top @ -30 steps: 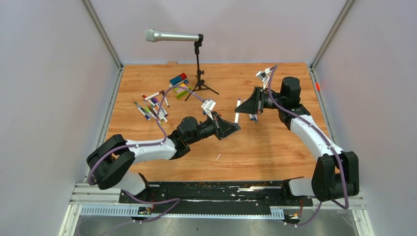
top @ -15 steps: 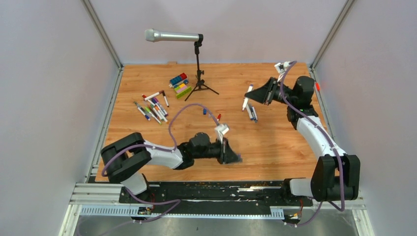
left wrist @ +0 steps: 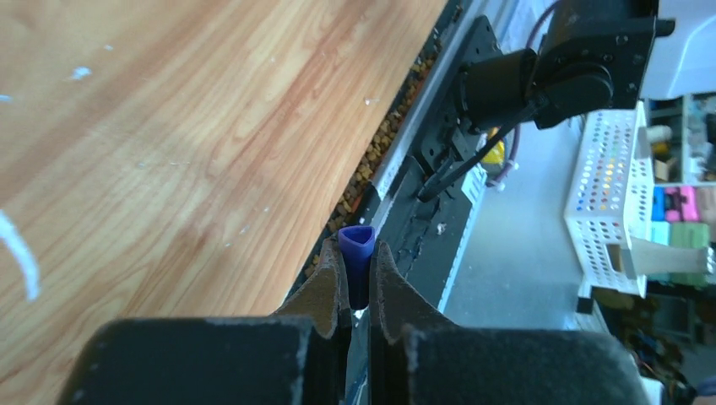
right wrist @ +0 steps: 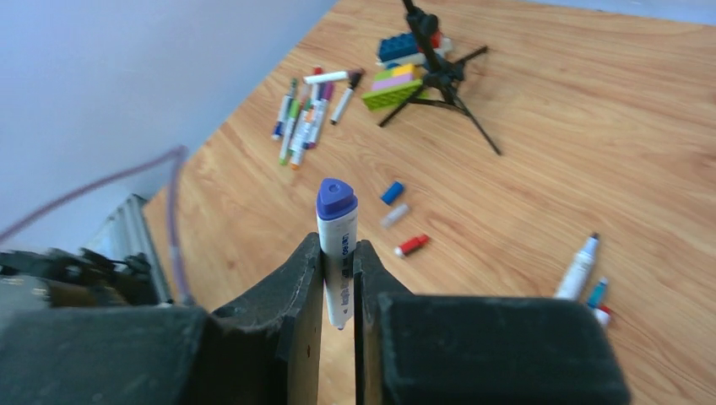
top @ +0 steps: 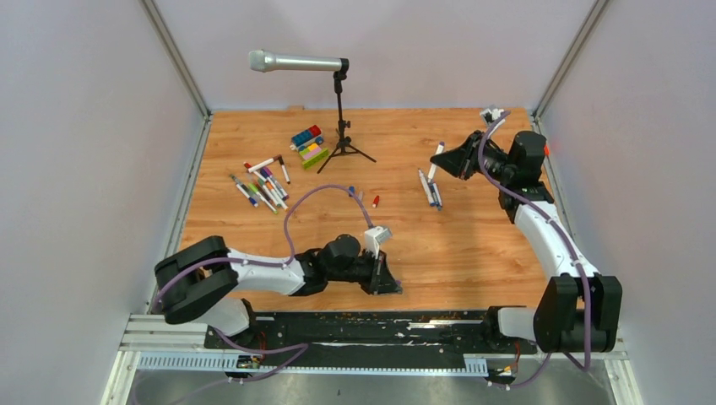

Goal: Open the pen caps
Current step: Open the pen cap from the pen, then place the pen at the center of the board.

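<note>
Bare wood (top: 447, 193) is beside the short row of pens. My right gripper will tilt its fingers down next and lower the pen with the white body onto that spot.
My left gripper (top: 393, 285) is low at the table's near edge, shut on a purple-blue pen cap (left wrist: 356, 261) that points out over the black rail. My right gripper (top: 456, 160) is raised at the far right, shut on a white-barrelled pen (right wrist: 336, 202) with a blue end; that pen also shows in the top view (top: 436, 158). A loose blue cap (top: 351, 191) and a red cap (top: 376, 201) lie mid-table. Two or three pens (top: 429, 187) lie under the right gripper. A pile of pens (top: 263, 186) lies at the far left.
A silver microphone (top: 297, 62) on a black tripod stand (top: 342, 139) stands at the back. Toy blocks (top: 309, 145) lie beside the tripod. Grey walls close in the left, back and right. The black rail (top: 371, 325) runs along the near edge.
The left gripper has moved from mid-table back to the near edge with the cap. The right gripper has carried the pen back and to the right, away from the left gripper.
</note>
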